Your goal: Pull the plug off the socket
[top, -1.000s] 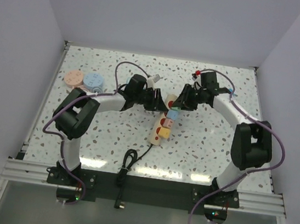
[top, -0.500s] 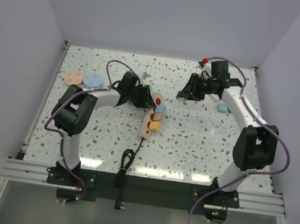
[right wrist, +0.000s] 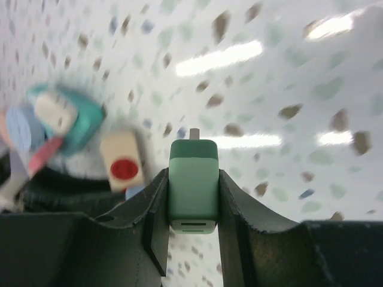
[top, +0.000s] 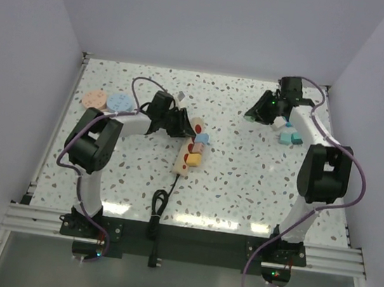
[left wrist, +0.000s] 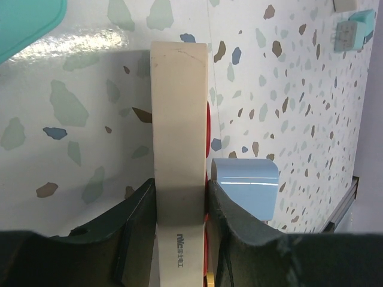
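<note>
The right gripper moves outward and down to the table beside the teal and blue blocks next, since the green plug (right wrist: 192, 185) hangs apart from the socket.
The socket (top: 190, 149) is a pale wooden strip with red faces lying mid-table; a blue plug (top: 203, 138) and a yellow plug (top: 193, 159) sit in it. My left gripper (top: 183, 126) is shut on the strip's far end. In the left wrist view the strip (left wrist: 179, 113) runs edge-on between my fingers (left wrist: 230, 221), with the blue plug (left wrist: 245, 185) beside them. My right gripper (top: 255, 114) is shut on a green plug (right wrist: 192, 185) with its prong (right wrist: 193, 133) bare, held above the table at the back right, well apart from the socket (right wrist: 122, 161).
The strip's thin black cable (top: 163, 202) coils toward the near edge. Teal and blue blocks (top: 289, 134) lie beside the right arm. An orange disc (top: 95, 100) and a blue disc (top: 120, 101) lie at the back left. A teal piece (left wrist: 24, 18) shows top left in the left wrist view.
My right gripper has carried the green plug off the socket, back and to the right. My left gripper has slid the strip to the left, still gripping it.
</note>
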{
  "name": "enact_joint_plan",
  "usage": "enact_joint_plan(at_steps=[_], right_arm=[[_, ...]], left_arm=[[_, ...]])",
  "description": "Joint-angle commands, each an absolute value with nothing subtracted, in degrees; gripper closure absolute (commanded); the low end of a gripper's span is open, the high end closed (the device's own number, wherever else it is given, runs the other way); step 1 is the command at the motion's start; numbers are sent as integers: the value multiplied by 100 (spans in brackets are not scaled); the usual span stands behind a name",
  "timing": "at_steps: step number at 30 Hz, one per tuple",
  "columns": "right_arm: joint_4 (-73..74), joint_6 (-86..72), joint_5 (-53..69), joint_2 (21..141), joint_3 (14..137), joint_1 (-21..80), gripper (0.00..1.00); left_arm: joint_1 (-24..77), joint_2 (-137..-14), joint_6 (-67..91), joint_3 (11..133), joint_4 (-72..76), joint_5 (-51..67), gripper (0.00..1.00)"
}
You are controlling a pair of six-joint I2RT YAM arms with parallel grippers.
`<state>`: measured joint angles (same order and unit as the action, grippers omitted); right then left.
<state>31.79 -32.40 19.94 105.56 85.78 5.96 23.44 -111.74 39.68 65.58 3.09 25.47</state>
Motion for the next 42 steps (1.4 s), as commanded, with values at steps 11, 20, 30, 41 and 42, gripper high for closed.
enact_joint_plan(at_steps=[11,20,30,41,42], right_arm=[[798,-5739,-597,12198,9577,-430,99],[1476,-6029,-677,13140,10555,-659,53],[985,-5450,261,12069,9809,-800,22],[2786,-2938,2143,10653,8738,138,22],[2734,-2840,2240,10557,8545,271,23]], left_arm=[[2751,-10696,3762,6803,185,2971,100],[2751,-10802,3762,6688,97,2856,100],[2751,-10872,3744,6978,26,2742,100],[2716,-11030,3911,7110,228,2795,100],[2725,-11056,3911,7119,237,2830,100]])
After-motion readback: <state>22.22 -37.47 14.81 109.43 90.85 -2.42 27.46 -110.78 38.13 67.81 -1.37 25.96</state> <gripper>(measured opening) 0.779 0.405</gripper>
